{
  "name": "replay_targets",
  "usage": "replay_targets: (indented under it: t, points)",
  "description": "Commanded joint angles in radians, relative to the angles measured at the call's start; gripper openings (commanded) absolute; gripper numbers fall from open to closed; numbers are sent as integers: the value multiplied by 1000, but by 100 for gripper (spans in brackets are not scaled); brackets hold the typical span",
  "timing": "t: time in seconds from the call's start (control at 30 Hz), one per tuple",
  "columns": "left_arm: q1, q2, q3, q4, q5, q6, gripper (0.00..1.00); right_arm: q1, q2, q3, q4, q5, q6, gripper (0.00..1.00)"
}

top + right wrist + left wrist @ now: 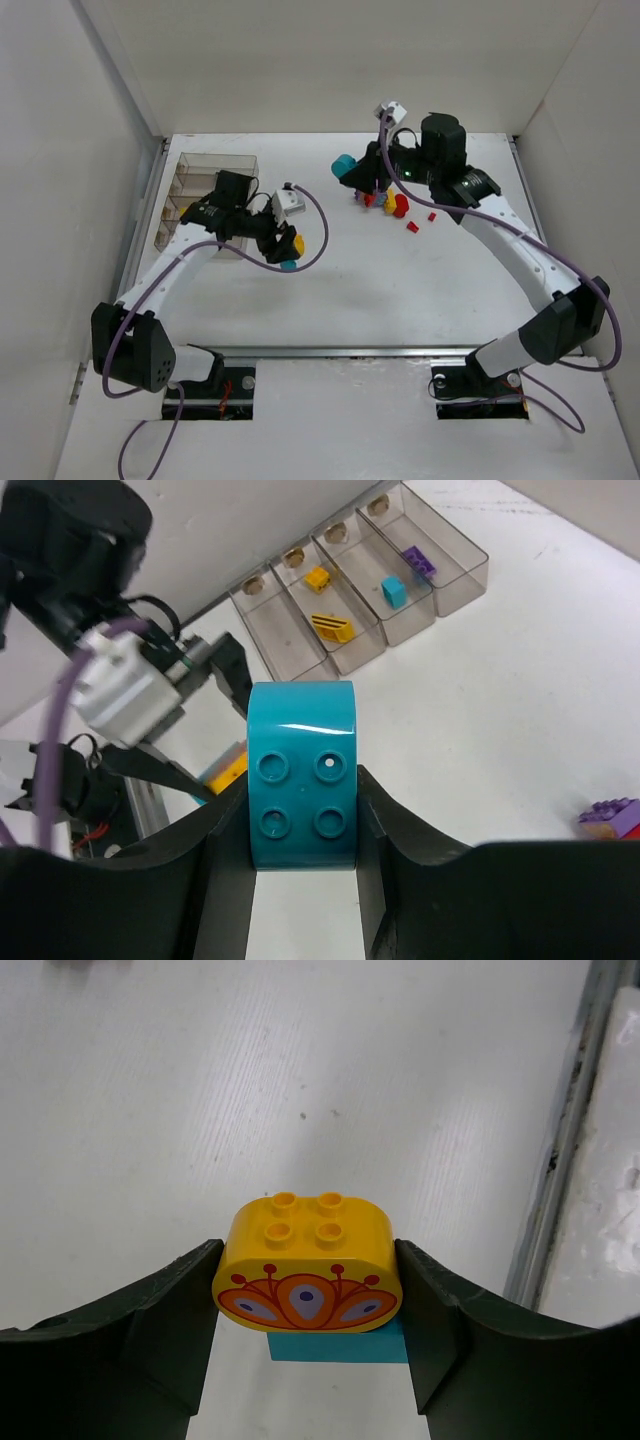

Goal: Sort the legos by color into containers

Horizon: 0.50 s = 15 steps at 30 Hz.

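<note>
My left gripper will next move down and to the left in the top view and release the mixed-colour lego cluster, because a bare spot on the tabletop is below it there.
My left gripper [308, 1265] is shut on a yellow lego [305, 1225] with an orange fan print, and a cyan lego [340, 1345] is snapped under it. From above, this cluster [293, 248] hangs just right of the containers [200, 165]. My right gripper [302, 815] is shut on a rounded cyan lego [302, 740], which hangs at the back centre [344, 166]. The containers [455, 592], a clear four-compartment tray, hold two yellow legos [317, 578], a cyan one [393, 590] and a purple one [418, 560].
Red and yellow legos [395, 205] lie scattered under the right arm, with small red ones [410, 227] beside them. A purple cluster [612, 817] lies at the right edge of the right wrist view. White walls enclose the table on three sides.
</note>
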Motion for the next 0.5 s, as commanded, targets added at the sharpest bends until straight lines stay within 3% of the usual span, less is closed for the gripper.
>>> replay_targets:
  t: [0.0,0.17,0.33,0.47]
  points:
    - [-1,-32,-81,70,-119,-30,0,14,22,36,70,17,72,0]
    - [-57,-22,-259,228,-404,-34,0,14,74,66,70,46,106,0]
    - [-77,23,-312,310,-467,-23,6,14,84,76,61,22,106,0]
    - [-96,81,-312,333,-503,-34,4,14,84,76,61,13,106,0]
